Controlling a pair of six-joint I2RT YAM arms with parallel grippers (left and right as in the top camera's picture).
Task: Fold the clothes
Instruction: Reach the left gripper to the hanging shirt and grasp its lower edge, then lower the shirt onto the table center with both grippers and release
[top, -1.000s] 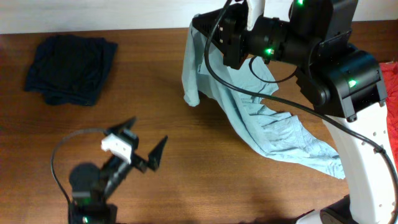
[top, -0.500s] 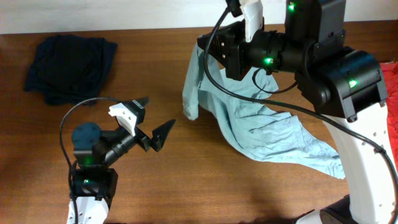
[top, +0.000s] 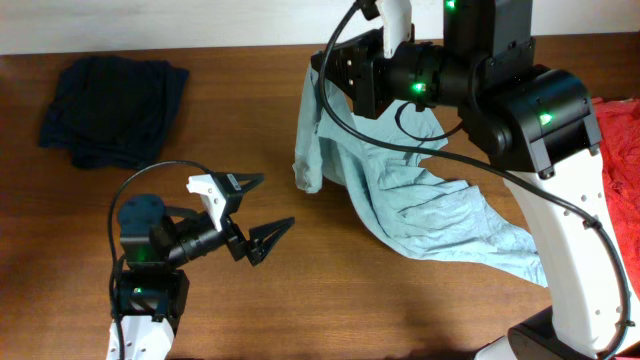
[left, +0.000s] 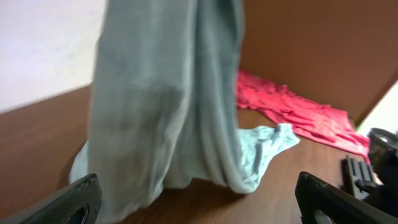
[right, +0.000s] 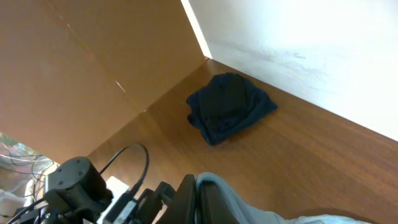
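Note:
I will next lower my right gripper and draw it back to release the fold over the bare near tabletop, since that wood is below and back from it.
The pale grey-teal T-shirt (top: 420, 200) hangs from my right gripper (top: 322, 62), which is shut on a fold of its edge high above the table. One hanging corner (top: 305, 180) nearly reaches the wood, and the rest trails right across the table. In the right wrist view the right gripper (right: 198, 190) pinches the T-shirt (right: 233, 205). My left gripper (top: 277, 199) stands wide open just left of the hanging corner, apart from it. The left wrist view has the left gripper (left: 198, 186) facing the draped T-shirt (left: 161, 93), with nothing between the fingers.
A dark navy garment (top: 115, 110) lies bunched at the far left of the table, also visible as the navy garment (right: 229, 106). A red shirt (top: 622, 145) lies at the right edge, seen too as the red shirt (left: 292, 109). The white wall runs along the back.
My left arm has moved slightly to the right, bringing its open gripper close to the hanging corner. The right gripper has drifted slightly left with the T-shirt.

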